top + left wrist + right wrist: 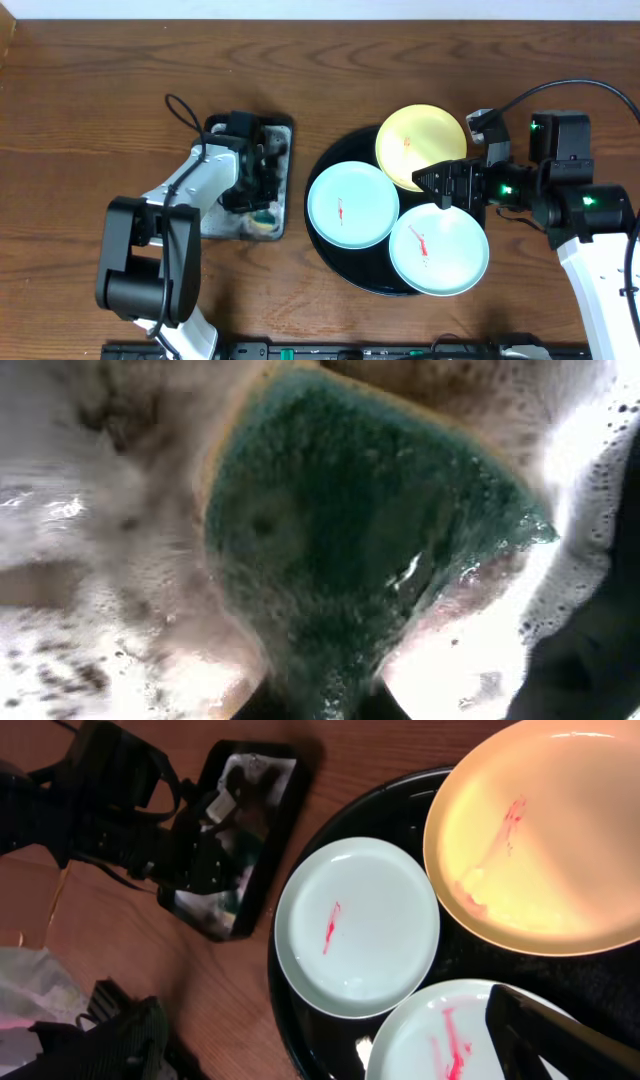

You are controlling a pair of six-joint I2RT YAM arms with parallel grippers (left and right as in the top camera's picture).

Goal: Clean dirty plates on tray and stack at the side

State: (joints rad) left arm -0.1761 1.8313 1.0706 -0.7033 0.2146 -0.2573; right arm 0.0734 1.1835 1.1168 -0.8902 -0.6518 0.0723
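Note:
A mint-blue plate's inner rim [396, 208] [433, 952] is below, toward the soapy tray. I should next lower the open fingers of my right gripper that way, where a black gap has room for one finger.
The round black tray [325, 245] holds three plates, each with a red smear: a pale yellow plate [420, 145], a mint-blue plate [352, 205] and a second mint-blue plate [438, 248]. My right gripper [432, 190] hovers open and empty over the tray, between the yellow plate and the near mint-blue plate. In the right wrist view one finger [535, 1028] hangs over the near mint-blue plate [440, 1040], beside the other mint-blue plate [357, 925] and the yellow plate [540, 840]. My left gripper [325, 705] is shut on a wet green sponge [360, 530].
A small rectangular black soapy tray [283, 215] lies left of the round tray, and my left arm [190, 185] reaches into it. It also shows in the right wrist view [262, 860]. Foam [90, 530] surrounds the sponge. Bare wooden table [100, 90] lies all round.

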